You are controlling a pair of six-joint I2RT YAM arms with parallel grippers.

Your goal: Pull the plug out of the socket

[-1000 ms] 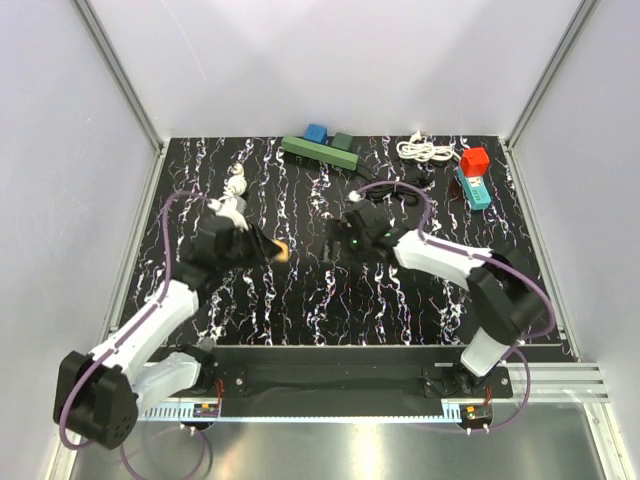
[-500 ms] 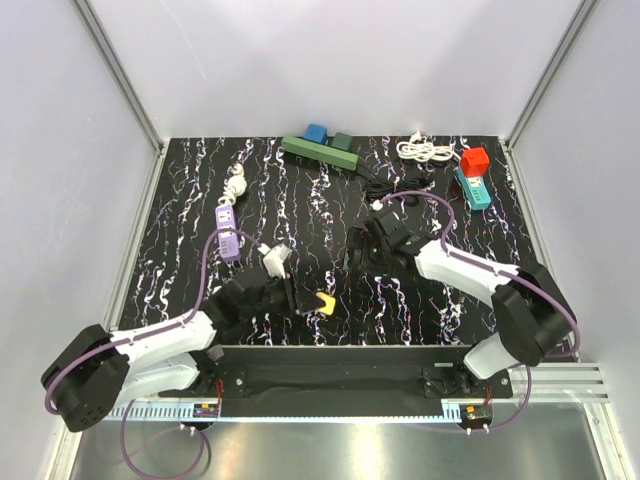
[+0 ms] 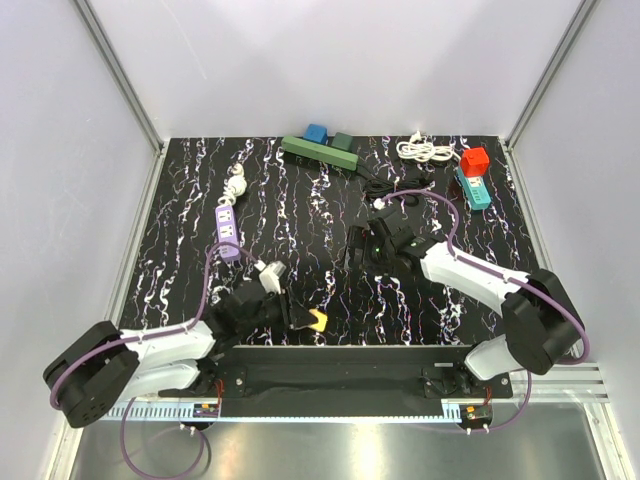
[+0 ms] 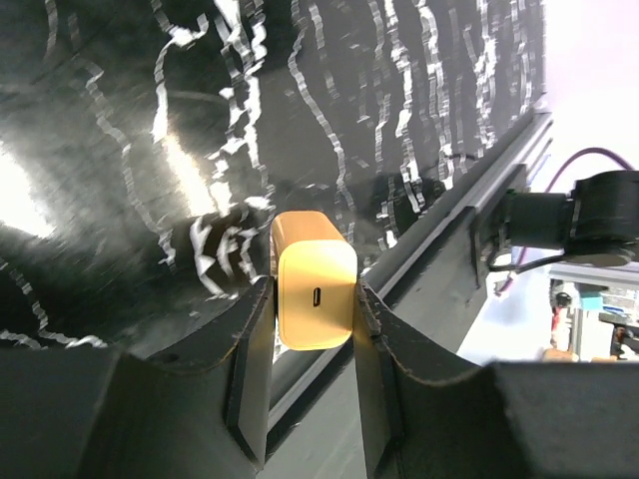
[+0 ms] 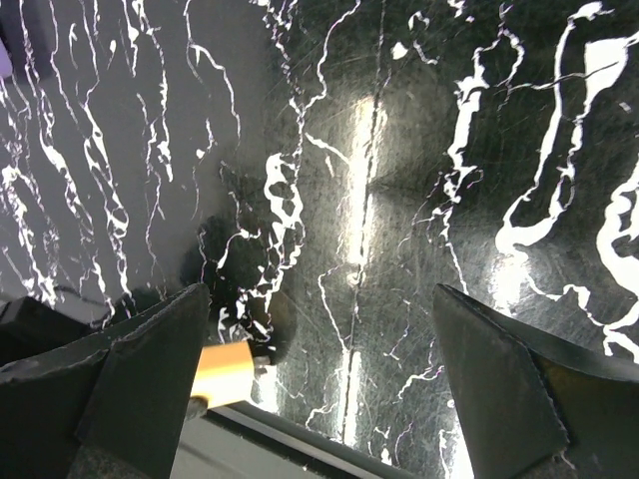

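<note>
I will open my left gripper in place over the bare table by the front bar, because the yellow plug is off the purple socket strip.
My left gripper [image 3: 308, 320] is shut on a yellow plug [image 3: 317, 321] and holds it low near the table's front edge. In the left wrist view the plug [image 4: 315, 295] sits clamped between both fingers, its slot facing the camera. The purple socket strip [image 3: 228, 230] lies at the left of the table, apart from the plug, with a white knotted cord [image 3: 236, 183] behind it. My right gripper [image 3: 354, 246] is open and empty over the middle of the table. The right wrist view shows its wide-apart fingers [image 5: 150, 379] and the yellow plug [image 5: 222, 372] beyond them.
A green strip [image 3: 320, 152] with a blue and a green plug lies at the back. A white coiled cord [image 3: 426, 150], a teal strip with a red plug [image 3: 472, 176] and a black cable [image 3: 395, 186] lie at back right. The front rail [image 3: 340, 362] is close to the left gripper.
My left gripper has carried the yellow plug away from the purple strip down to the front edge. My right gripper moved slightly right and stays open.
</note>
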